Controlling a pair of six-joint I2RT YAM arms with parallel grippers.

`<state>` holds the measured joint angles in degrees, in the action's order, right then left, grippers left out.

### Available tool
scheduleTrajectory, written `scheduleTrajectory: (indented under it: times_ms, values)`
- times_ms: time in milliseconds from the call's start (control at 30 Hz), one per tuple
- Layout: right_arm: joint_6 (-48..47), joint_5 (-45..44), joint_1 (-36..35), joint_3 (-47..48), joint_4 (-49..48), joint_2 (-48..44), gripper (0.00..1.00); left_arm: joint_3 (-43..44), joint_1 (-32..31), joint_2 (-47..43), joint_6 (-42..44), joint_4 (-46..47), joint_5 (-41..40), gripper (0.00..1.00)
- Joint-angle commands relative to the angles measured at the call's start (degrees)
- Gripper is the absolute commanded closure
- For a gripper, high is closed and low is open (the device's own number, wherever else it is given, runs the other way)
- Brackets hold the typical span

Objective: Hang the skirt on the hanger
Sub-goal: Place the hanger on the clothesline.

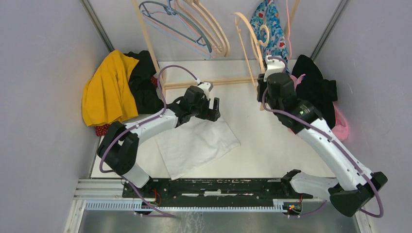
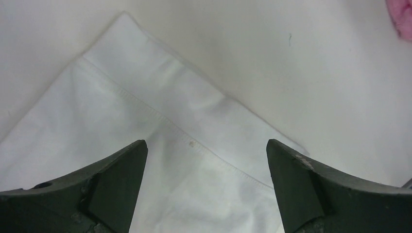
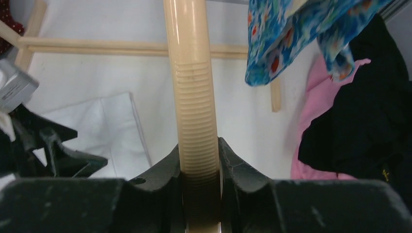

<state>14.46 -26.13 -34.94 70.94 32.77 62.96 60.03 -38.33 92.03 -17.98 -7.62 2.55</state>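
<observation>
Next, the right gripper takes the hanger outward toward the blue floral garment [image 1: 273, 30] [image 3: 287, 46] and lets go of it there, since that garment hangs outward of the gripper.
The white skirt [image 1: 194, 145] lies flat on the table in front of the left arm. My left gripper [image 1: 214, 109] hovers just above the skirt's far corner, open, with nothing between its fingers. In the left wrist view the skirt [image 2: 145, 121] shows a stitched hem band between the wide-apart jaws of the left gripper [image 2: 206, 145]. My right gripper [image 1: 264, 81] is shut on the ribbed arm of a beige hanger [image 1: 250, 34], held upright by the rack. The right wrist view shows the hanger [image 3: 192, 73] clamped in the right gripper [image 3: 199, 148], with the skirt [image 3: 97, 126] to its left.
A wooden rack [image 1: 228, 81] crosses the back of the table with several hangers [image 1: 194, 24] on it. A blue floral garment [image 1: 269, 26] hangs at the back right. Yellow and black clothes [image 1: 116, 87] are heaped at the left, black and pink ones [image 1: 318, 90] at the right.
</observation>
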Motion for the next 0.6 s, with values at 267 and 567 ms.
scheduleTrajectory:
  times_ms: [267,567]
  values:
    - [-6.83,10.81,9.27,17.40,-13.13,15.66,0.99,0.79,-1.06,-7.16,-2.86,-0.82,3.25,0.01]
    - [-4.97,14.02,12.67,20.05,-23.72,22.28,0.99,1.46,-1.35,-9.03,-2.19,-3.28,2.64,0.01]
